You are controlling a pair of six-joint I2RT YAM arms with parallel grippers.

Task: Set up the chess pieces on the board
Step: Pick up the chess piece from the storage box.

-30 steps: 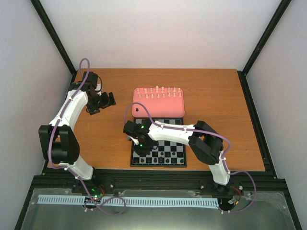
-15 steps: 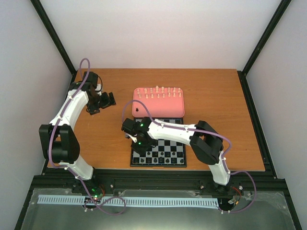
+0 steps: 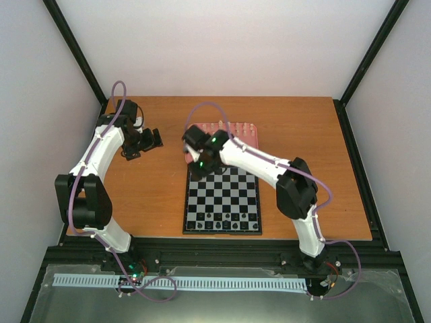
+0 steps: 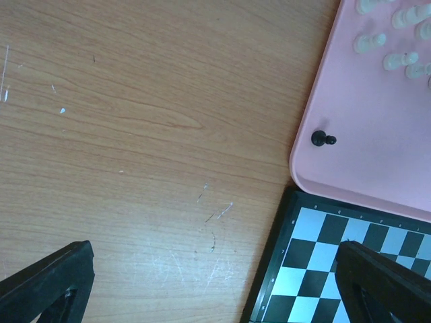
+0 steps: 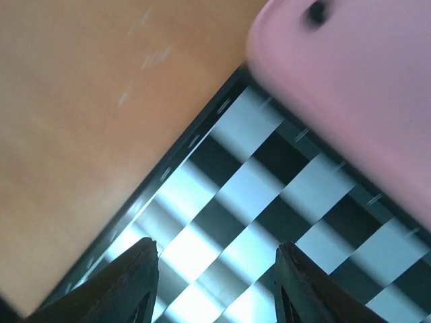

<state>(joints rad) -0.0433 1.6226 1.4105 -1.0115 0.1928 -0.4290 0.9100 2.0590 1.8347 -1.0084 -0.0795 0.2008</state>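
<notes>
The open right gripper moves outward next, then down around the black pawn in the tray's corner [image 5: 316,12], and closes.
The board [image 3: 232,192] lies near the table's front, with black chess pieces [image 3: 222,219] standing along its nearest rows. Cream-white chess pieces [image 3: 237,128] stand on the pink tray [image 3: 250,151] behind it. One black pawn [image 4: 322,139] sits in the tray's near-left corner. My right gripper [image 3: 192,161] hovers over the board's far-left corner by the tray, and in the right wrist view the right gripper [image 5: 219,286] is open with only board squares [image 5: 236,202] between its fingers. My left gripper [image 3: 145,142] is over bare table left of the tray, and in the left wrist view the left gripper [image 4: 215,289] is open and empty.
The wooden table [image 3: 303,134] extends right of the board and tray. Black frame posts [image 3: 367,60] rise at the back corners. The right arm's forearm [image 3: 252,158] crosses over the tray's near edge. A board corner [image 4: 323,269] shows in the left wrist view.
My right gripper has moved from the board's near-left squares back to its far-left corner by the tray, and its jaws have opened. The left arm has not moved.
</notes>
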